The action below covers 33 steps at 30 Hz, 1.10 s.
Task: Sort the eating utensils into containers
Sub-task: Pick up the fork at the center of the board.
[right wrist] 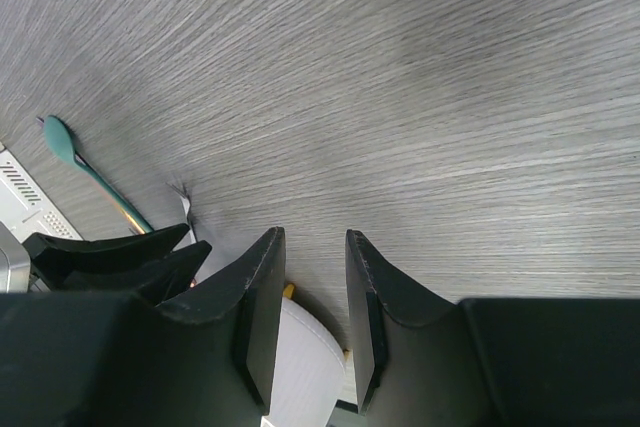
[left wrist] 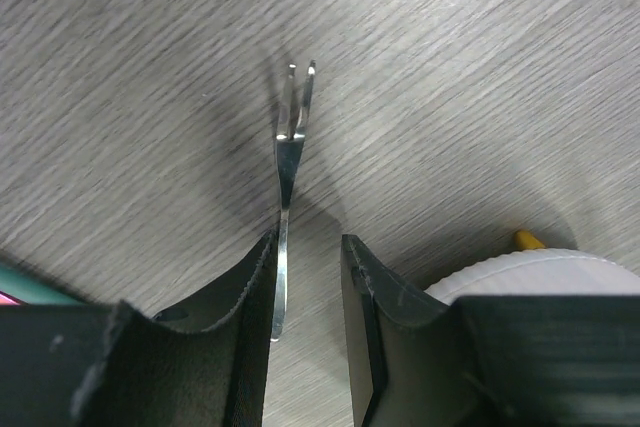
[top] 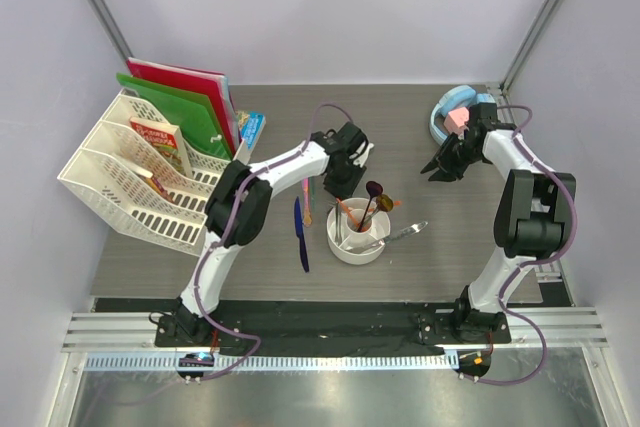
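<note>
My left gripper is open and already has the silver fork's handle [left wrist: 282, 258] lying lengthwise between its fingers. It will stay low and close across the handle next.
A silver fork [left wrist: 289, 152] lies lengthwise between the fingers of my left gripper [left wrist: 305, 239]. Its handle rests against the left finger, with a clear gap to the right one, so the gripper is open. That gripper [top: 340, 187] hovers just beyond the white compartment cup [top: 357, 237], which holds a purple spoon [top: 374, 190] and other pieces. A dark blue knife [top: 300, 234] lies left of the cup and a silver piece [top: 406, 233] lies to its right. My right gripper [top: 434, 168] is open and empty [right wrist: 315, 235] above bare table. A teal spoon [right wrist: 60, 140] lies further off.
A white lattice rack [top: 120, 182] with books and red and green folders [top: 185, 97] stands at the left. A light blue pair of headphones with a pink cube [top: 455, 118] sits at the back right, close behind my right arm. Walls enclose the table on three sides.
</note>
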Tool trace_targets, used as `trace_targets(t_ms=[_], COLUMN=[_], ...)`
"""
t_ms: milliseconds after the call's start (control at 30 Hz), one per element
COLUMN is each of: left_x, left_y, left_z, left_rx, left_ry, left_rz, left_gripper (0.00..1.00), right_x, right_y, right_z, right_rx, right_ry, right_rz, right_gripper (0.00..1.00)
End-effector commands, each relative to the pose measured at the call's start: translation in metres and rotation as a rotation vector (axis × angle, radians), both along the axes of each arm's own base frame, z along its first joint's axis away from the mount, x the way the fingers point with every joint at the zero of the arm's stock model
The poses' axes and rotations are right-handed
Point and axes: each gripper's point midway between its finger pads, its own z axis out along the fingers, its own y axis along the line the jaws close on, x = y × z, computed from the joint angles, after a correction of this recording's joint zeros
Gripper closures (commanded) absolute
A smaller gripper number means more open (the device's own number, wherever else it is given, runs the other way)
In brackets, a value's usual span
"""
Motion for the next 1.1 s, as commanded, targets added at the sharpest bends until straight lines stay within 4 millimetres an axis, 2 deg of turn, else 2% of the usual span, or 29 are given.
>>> trace_targets(t_ms=[0,33,67,133,367,500,767,867,900,967,1067], left_x=[0.016,0.021,0.016,0.021,-0.006,-0.02,-0.021,-0.024,-0.025,-0.021,-0.016], left_y=[-0.01,-0.013,-0.01,-0.009,0.01,0.021,0.047,0.057,0.056,0.067,0.078], left_z=[0.027,0.032,0.02,0.016,-0.029,-0.045,-0.063,-0.066,-0.067,-0.068,-0.068], left_rx=[-0.033,-0.038,-0.003,0.036,0.186,0.244,0.379,0.364,0.343,0.342,0.355], left_ry=[-0.092,-0.104,-0.074,-0.079,0.028,0.09,0.129,0.196,0.214,0.226,0.224], left_rz=[-0.004,-0.006,-0.015,-0.013,-0.012,0.0,0.074,0.141,0.156,0.2,0.224], left_gripper=[0.67,0.64,0.64,0.64,0.64,0.64,0.68,0.8,0.91,1.0,1.0], right_x=[0.004,0.004,0.005,0.005,0.004,0.005,0.011,0.014,0.014,0.014,0.014], right_y=[0.001,0.002,0.001,0.001,0.001,0.0,0.001,0.001,0.001,0.001,0.002], right_z=[0.005,0.005,0.005,0.004,0.003,0.004,0.013,0.017,0.018,0.017,0.017], right_rx=[0.02,0.02,0.02,0.022,0.036,0.041,0.066,0.069,0.07,0.073,0.077], right_ry=[-0.025,-0.025,-0.025,-0.025,-0.022,-0.026,-0.052,-0.064,-0.065,-0.064,-0.063], right_rz=[0.005,0.008,0.008,0.01,0.006,0.003,-0.006,-0.008,-0.011,-0.009,-0.011], right_gripper=[0.64,0.64,0.64,0.64,0.64,0.64,0.64,0.64,0.64,0.64,0.64])
